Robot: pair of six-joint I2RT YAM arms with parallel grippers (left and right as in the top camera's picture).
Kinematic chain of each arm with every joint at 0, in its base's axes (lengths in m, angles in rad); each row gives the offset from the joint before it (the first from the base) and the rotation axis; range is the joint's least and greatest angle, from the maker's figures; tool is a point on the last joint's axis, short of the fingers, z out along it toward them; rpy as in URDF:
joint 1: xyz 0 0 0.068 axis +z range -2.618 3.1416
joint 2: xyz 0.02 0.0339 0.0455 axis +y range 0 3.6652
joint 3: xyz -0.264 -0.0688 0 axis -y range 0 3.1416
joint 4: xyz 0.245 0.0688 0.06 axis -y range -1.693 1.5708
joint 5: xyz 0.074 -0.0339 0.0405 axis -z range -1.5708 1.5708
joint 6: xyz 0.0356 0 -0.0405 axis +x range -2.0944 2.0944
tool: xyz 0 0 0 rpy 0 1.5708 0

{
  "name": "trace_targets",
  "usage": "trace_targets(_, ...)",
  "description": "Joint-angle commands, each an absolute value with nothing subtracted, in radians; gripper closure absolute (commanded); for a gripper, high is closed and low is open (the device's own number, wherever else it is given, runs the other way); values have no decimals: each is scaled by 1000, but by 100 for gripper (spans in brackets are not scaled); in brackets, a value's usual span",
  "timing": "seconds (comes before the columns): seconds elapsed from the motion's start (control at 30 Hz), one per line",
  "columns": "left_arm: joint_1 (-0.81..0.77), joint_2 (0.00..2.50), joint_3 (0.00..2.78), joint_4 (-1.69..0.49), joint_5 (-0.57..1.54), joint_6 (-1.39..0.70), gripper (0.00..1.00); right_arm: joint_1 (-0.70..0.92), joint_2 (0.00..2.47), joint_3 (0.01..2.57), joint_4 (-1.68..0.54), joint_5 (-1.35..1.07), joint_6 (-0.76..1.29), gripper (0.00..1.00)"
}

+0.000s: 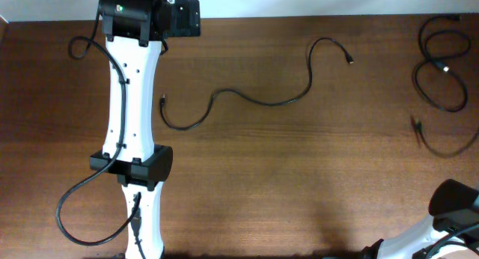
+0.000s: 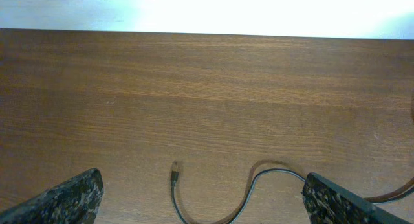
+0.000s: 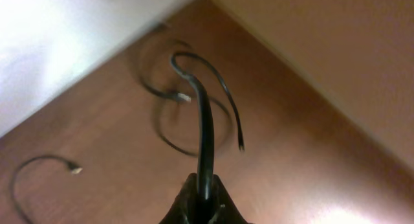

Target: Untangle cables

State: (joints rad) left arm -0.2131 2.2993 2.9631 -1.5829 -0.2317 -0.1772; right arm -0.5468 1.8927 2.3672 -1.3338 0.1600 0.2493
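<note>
My right gripper lowers and releases the cable beside the loops next, since bare wood on the near side of the tangle lies below it.
A single black cable (image 1: 254, 100) snakes across the middle of the table. Its plug end (image 2: 174, 175) lies on the wood between the wide-open fingers of my left gripper (image 2: 200, 208), which is held above it and is empty. In the overhead view the left gripper (image 1: 183, 18) sits at the top left. A tangle of black cables (image 1: 441, 64) lies at the far right. My right gripper (image 3: 206, 201) is shut on a thin black cable (image 3: 206, 140) that runs up from the jaws toward the tangle (image 3: 191, 114).
The left arm's own cable (image 1: 82, 206) loops on the table at the lower left. The right arm (image 1: 453, 214) enters at the bottom right corner. A loose cable end (image 3: 74, 169) lies at the left of the right wrist view. The table's edge (image 3: 310, 75) runs close behind the tangle.
</note>
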Motion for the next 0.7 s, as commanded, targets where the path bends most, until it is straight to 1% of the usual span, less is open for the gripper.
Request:
trace_targets(0.0, -214, 2296, 2963, -1585, -221, -186, 1, -617, 1876, 2368, -1369, 309, 495, 96)
trace_targets(0.1, -214, 2296, 2963, -1589, -221, -186, 1, -672, 1876, 2368, -1356, 379, 580, 96)
trace_targets(0.23, -214, 2296, 2963, -1591, -221, -186, 1, -778, 1877, 2368, -1322, 382, 585, 96)
trace_targets(0.37, -214, 2296, 2963, -1591, -221, -186, 1, -845, 1879, 2367, -1308, 365, 585, 96)
trace_targets(0.53, -214, 2296, 2963, -1591, -221, -186, 1, -807, 1919, 2344, -1310, 278, 585, 96)
trace_targets(0.67, -214, 2296, 2963, -1596, -220, -186, 1, -722, 1980, 2205, -1262, 303, 585, 96)
